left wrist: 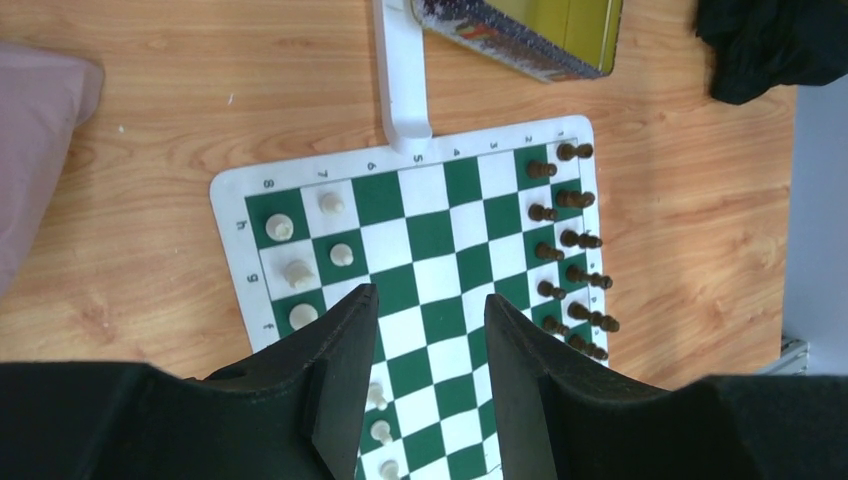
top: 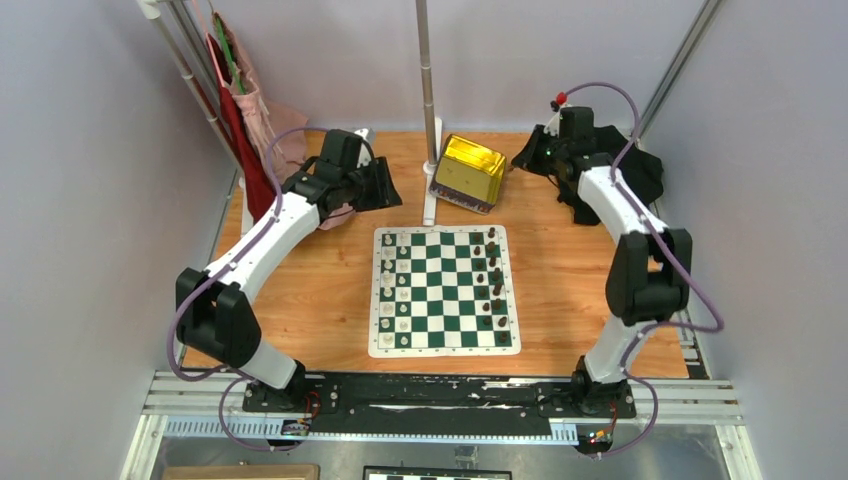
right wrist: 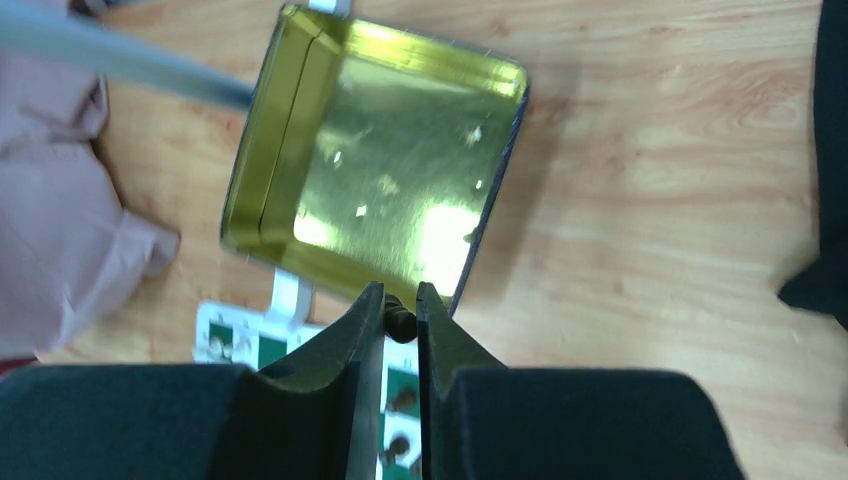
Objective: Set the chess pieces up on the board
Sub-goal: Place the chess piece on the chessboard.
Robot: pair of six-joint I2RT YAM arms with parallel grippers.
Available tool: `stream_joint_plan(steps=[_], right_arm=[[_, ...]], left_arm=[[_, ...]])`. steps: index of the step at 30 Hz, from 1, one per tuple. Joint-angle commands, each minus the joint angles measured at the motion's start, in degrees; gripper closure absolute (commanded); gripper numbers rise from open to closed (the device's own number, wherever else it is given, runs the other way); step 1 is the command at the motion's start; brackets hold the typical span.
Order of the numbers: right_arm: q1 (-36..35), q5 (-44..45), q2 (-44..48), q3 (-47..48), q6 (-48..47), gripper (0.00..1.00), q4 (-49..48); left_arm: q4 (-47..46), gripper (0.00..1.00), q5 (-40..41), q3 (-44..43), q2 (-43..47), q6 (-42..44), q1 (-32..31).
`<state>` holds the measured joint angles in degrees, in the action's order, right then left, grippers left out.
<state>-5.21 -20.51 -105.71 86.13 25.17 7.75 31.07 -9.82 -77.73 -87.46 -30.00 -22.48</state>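
Next, my right gripper carries the piece back toward the base and down to release it on the inner dark column's empty near square below.
The green-and-white board lies flat at the table's middle. Several dark brown chess pieces stand in two columns along its right side, which the left wrist view shows as files of pieces on the board. My right gripper hovers at the back right beside the gold tin, and in its wrist view the gripper is shut on one dark chess piece at the fingertips. My left gripper hangs off the board's back left corner; its fingers stand open with nothing between them.
Cream-white pieces line the board's left side. An open gold tin sits behind the board by a white pole. Pink cloth hangs at the back left. Black cloth lies at the back right.
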Motion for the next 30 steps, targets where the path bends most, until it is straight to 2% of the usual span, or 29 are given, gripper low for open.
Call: stream_joint_plan(steps=[1,8,17,23,30], right_arm=[[-5.2,9.5,12.0,-6.7,-11.9,1.00,9.5],[-18.7,22.8,31.0,-20.1,-16.7,1.00,16.2],[-41.2,42.5,48.5,-31.7,-11.0,1.00,25.9],[-56.8,54.5,52.3,-37.2,-2.6,1.00,29.8],[-71.3,65.5,47.5,-42.8,7.6,1.00,29.2]], left_arm=[[-1.8,0.51,-0.1,3.5,4.3,-0.2,-0.8],[-3.2,0.51,0.2,9.5,10.2,-0.8,-1.2],[-5.5,0.51,1.2,15.2,15.1,-1.8,-2.7],[-6.7,0.51,3.0,17.9,17.2,-2.6,-4.6],[-7.5,0.51,4.9,20.8,19.8,-3.0,-5.9]])
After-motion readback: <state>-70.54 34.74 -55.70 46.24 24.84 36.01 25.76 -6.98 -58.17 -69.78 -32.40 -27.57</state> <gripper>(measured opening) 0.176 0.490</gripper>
